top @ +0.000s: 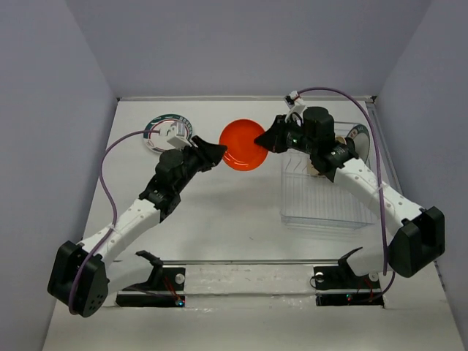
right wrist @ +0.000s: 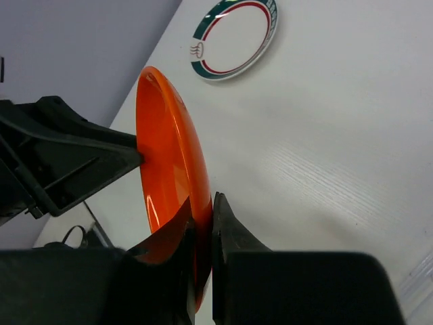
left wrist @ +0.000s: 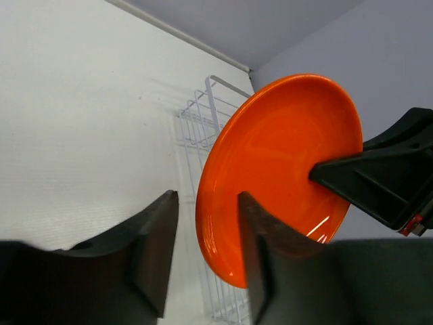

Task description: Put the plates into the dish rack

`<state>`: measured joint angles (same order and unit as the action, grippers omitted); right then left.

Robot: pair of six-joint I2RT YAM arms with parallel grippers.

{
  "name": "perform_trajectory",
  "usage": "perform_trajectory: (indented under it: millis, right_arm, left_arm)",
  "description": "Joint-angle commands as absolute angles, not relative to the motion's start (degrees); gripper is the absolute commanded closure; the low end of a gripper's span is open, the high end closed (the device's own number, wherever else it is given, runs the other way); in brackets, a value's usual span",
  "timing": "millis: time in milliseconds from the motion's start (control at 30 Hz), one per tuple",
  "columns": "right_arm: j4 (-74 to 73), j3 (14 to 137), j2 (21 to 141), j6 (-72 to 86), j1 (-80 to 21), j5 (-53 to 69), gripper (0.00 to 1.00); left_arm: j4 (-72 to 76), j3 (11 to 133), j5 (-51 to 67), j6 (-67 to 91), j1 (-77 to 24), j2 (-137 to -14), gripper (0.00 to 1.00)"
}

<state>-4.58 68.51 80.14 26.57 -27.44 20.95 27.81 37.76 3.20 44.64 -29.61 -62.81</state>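
Empty wire slots show in the dish rack (top: 325, 190). I should swing my right gripper toward them, turn its fingers down, lower the orange plate in, and let go.
The plain orange plate (top: 245, 146) is held tilted above the table by my right gripper, its face toward the top camera. My right gripper (top: 262, 139) is shut on its right rim; in the right wrist view the fingers (right wrist: 203, 201) pinch the plate (right wrist: 169, 156). My left gripper (top: 216, 152) is open, and the plate's left rim (left wrist: 284, 156) sits between its spread fingers (left wrist: 206, 198) with a gap on the outer side. The wire dish rack (top: 325, 190) stands at the right, under my right arm. A white plate with a green-red rim (top: 162, 130) lies flat at the back left.
A white plate with a teal rim (top: 358, 135) stands in the rack's far end, and another plate is mostly hidden behind my right arm. The rack also shows in the left wrist view (left wrist: 203, 122). The green-red plate shows in the right wrist view (right wrist: 233, 37). Grey walls enclose the table.
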Motion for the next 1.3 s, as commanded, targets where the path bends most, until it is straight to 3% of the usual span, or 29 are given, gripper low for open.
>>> perform_trajectory:
  millis: [0,67,100,167,300,633,1067,1133,1267]
  right_arm:
    - [-7.6,69.9,76.3,23.1,-27.6,6.2,0.93]
    - [-16.1,72.8,76.3,18.1,-27.6,-10.0,0.93]
    - [-18.4,73.5,76.6,16.3,-27.6,-14.8,0.93]
    - [-23.9,74.2,77.5,11.9,-26.9,-29.8,0.93]
    - [-27.4,73.8,79.4,8.9,-24.1,-40.9,0.93]
    - [-27.5,75.5,83.9,5.5,-20.7,-49.3,0.93]
    - [-25.6,72.6,90.9,9.6,-20.7,-39.9,0.93]
    - [-25.5,72.8,91.2,10.0,-20.7,-39.7,0.82]
    - [-25.5,74.3,88.1,10.5,-20.7,-37.6,0.31]
  left_arm:
    - [29.9,40.0,0.0,43.7,-30.1,-59.7,0.32]
    - [26.0,41.7,-4.7,42.6,-29.0,-61.3,0.11]
    - [25.6,42.1,-4.7,42.5,-28.1,-62.0,0.08]
    - [25.6,42.4,-4.7,42.4,-26.4,-64.3,0.04]
    - [25.4,42.5,-4.5,43.9,-21.7,-68.7,0.02]
    - [24.6,43.6,-11.7,49.6,-12.4,-77.4,0.02]
    - [18.8,50.4,-15.0,52.4,-6.1,-88.7,0.03]
    - [18.1,52.0,-15.2,51.7,-4.5,-91.0,0.04]
    - [16.6,55.4,-14.6,50.6,-1.2,-96.6,0.07]
